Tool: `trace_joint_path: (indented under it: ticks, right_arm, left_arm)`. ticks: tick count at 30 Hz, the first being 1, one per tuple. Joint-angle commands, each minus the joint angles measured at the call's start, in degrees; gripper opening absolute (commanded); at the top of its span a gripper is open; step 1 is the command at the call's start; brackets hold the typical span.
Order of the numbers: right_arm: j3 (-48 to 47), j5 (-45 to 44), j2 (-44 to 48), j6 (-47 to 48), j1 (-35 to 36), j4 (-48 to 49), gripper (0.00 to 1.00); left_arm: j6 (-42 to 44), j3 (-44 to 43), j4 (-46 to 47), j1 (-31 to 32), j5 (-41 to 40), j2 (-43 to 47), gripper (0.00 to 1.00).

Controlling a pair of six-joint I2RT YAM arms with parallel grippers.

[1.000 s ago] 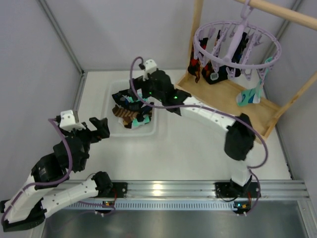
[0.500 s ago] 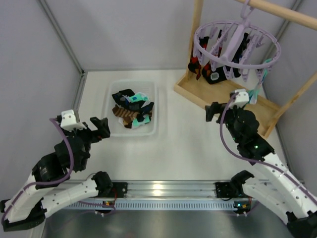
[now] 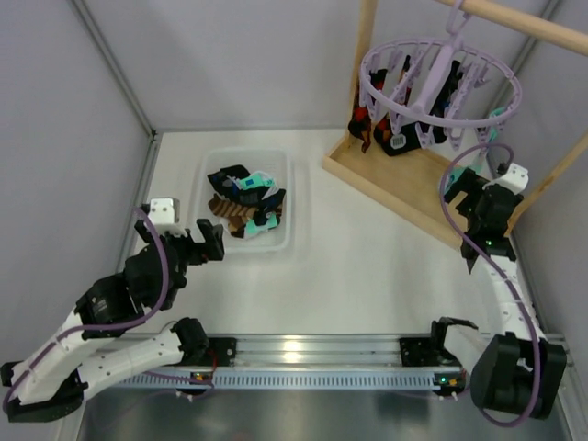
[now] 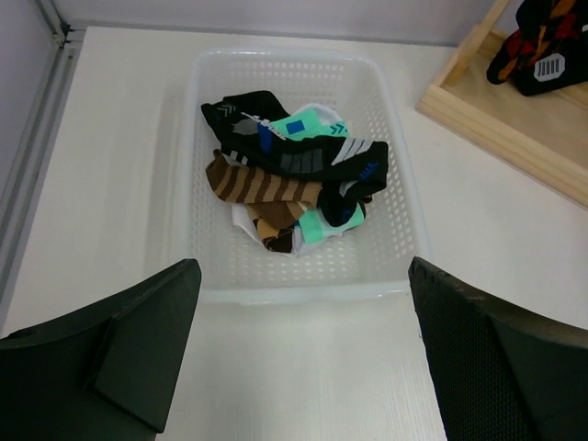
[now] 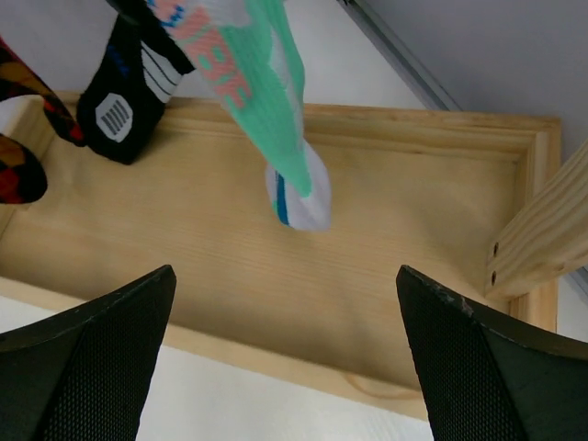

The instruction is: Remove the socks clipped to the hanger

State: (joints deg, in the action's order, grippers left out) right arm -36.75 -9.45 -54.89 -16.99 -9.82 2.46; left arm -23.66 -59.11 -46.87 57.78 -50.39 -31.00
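My right gripper will move outward next until my fingers are on both sides of the teal sock's lower end (image 3: pixel 457 173) (image 5: pixel 299 188), which hangs free just ahead of them.
The lavender round hanger (image 3: pixel 439 87) hangs from the wooden frame at the back right. Dark socks (image 3: pixel 393 136) and a black, red-patterned one (image 3: pixel 362 125) are still clipped to it. In the right wrist view a teal sock (image 5: pixel 273 110) hangs just ahead, beside a black sock with a label (image 5: pixel 127 92) and a red-diamond sock (image 5: pixel 18 138). My right gripper (image 3: pixel 467 188) (image 5: pixel 289 367) is open and empty, low over the tray, short of the teal sock. My left gripper (image 3: pixel 197 241) (image 4: pixel 303 367) is open and empty, high above the table, facing the basket (image 4: pixel 303 290).
The white perforated basket (image 3: pixel 276 241) holds a pile of loose socks (image 4: pixel 294 175) (image 3: pixel 244 200). The wooden tray base (image 5: pixel 367 276) (image 3: pixel 418 184) and its uprights (image 3: pixel 366 64) (image 5: pixel 542 239) surround the hanger. Grey walls close the left, back and right sides.
My right arm has swung from over the basket to the far right and now faces the teal sock under the hanger. My left gripper has shifted a little right, toward the basket.
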Motion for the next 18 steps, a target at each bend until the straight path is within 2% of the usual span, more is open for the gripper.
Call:
trace_joint_path:
  ticks: [1, 4, 8, 9, 13, 16, 18]
  right_arm:
    - [0.2, 4.5, -4.2, 2.0, -2.7, 14.0, 0.99]
    - [1.3, 4.6, -8.3, 3.8, -2.8, 22.5, 0.98]
    - [0.5, 4.5, -12.9, 8.0, -2.9, 28.3, 0.84]
    - [1.1, 4.5, -13.8, 8.6, -2.9, 31.4, 0.84]
    - [-0.3, 5.9, -20.0, 10.9, -2.8, 33.8, 0.78]
    - [-0.3, 7.1, -22.7, 11.1, -2.9, 38.0, 0.58]
    - [-0.4, 6.7, -23.1, 11.5, -2.8, 38.3, 0.37]
  left_arm:
    - [1.2, 1.7, 0.7, -0.1, 3.6, -0.8, 0.98]
    - [1.2, 1.9, 0.8, -0.1, 4.6, -1.9, 0.98]
    - [1.2, 2.2, 0.7, -0.1, 6.7, -3.0, 0.98]
    - [1.2, 2.2, 0.8, 0.0, 7.4, -3.2, 0.98]
    - [1.4, 2.7, 0.8, -0.1, 8.1, -3.1, 0.98]
    - [1.5, 2.5, 0.9, 0.0, 7.9, -2.2, 0.98]
    - [1.5, 2.6, 0.9, -0.1, 7.8, -1.9, 0.98]
